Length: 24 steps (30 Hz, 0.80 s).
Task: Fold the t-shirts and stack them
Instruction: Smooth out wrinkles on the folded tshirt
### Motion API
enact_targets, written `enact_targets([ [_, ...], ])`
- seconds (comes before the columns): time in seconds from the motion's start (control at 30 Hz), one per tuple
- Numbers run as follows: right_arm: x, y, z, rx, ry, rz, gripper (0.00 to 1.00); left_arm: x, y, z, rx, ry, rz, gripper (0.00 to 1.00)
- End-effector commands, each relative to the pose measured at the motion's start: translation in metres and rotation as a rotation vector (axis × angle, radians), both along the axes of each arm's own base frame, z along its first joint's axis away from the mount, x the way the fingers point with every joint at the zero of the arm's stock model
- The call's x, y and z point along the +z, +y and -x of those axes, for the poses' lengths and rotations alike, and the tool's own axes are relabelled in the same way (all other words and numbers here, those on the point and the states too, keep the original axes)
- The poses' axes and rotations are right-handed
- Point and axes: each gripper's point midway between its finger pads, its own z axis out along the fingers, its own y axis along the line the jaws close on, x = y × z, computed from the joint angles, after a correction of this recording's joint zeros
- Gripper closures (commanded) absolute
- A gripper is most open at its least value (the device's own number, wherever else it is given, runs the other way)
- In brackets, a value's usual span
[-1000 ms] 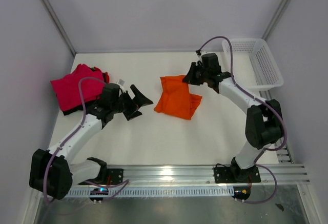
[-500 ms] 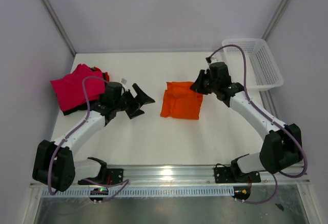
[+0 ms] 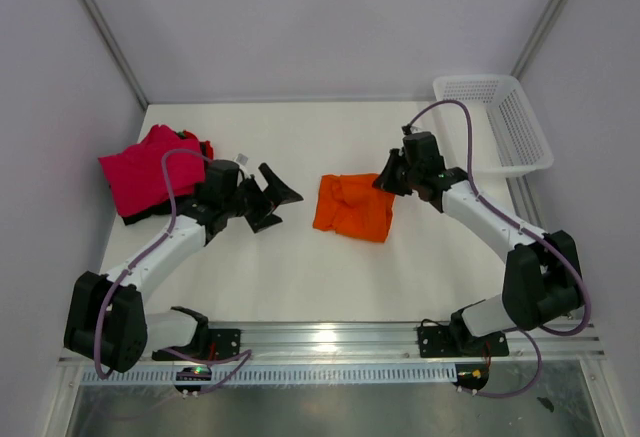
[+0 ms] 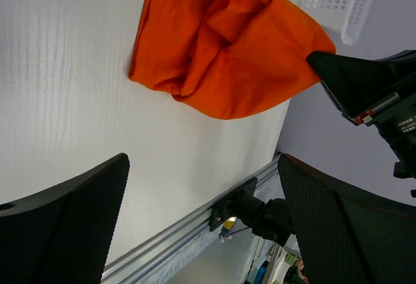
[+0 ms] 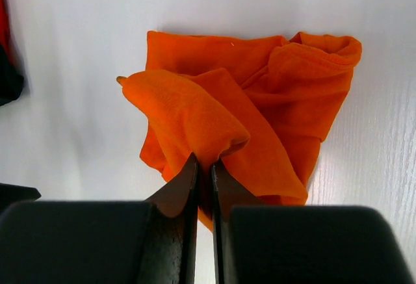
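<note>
My right gripper carries the held fold outward and down to the shirt's far edge [image 3: 358, 176] [image 5: 260, 40] next and releases it there, because the orange cloth lies bunched.
An orange t-shirt [image 3: 354, 207] lies bunched in the middle of the table, also in the left wrist view [image 4: 221, 50] and the right wrist view [image 5: 260, 115]. My right gripper [image 3: 388, 181] [image 5: 203, 164] is shut on a lifted fold at the shirt's right edge. A magenta-pink t-shirt [image 3: 145, 169] rests at the far left on top of a black t-shirt [image 3: 135, 217], of which only an edge shows. My left gripper [image 3: 272, 197] hangs open between the pink pile and the orange shirt, holding nothing.
A white mesh basket [image 3: 500, 122] stands at the back right corner, also in the left wrist view [image 4: 335, 1]. An aluminium rail [image 3: 330, 342] runs along the near edge. Grey walls enclose the table on three sides.
My right gripper has carried the orange shirt's edge toward the near edge and slightly to the right, and the shirt has gone from flatter to more bunched. The left arm shifted slightly and stays open.
</note>
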Motion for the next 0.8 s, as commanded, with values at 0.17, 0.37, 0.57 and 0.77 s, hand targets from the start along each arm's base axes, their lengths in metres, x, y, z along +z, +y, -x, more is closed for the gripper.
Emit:
enact_targets([
  [0.17, 0.001, 0.003, -0.033, -0.001, -0.078, 0.049, 0.94, 0.021, -0.003, -0.004, -0.014, -0.056, 0.021, 0.01],
  [0.37, -0.012, 0.002, -0.077, -0.007, -0.109, 0.154, 0.94, 0.021, -0.003, -0.003, -0.007, -0.049, 0.026, 0.01],
  [0.57, -0.018, 0.004, -0.127, -0.080, -0.115, 0.150, 0.94, 0.022, 0.001, 0.003, 0.002, -0.054, 0.021, 0.01],
  [0.77, -0.024, 0.007, -0.143, -0.107, -0.093, 0.151, 0.94, 0.021, 0.007, 0.006, 0.019, -0.060, -0.004, 0.01],
])
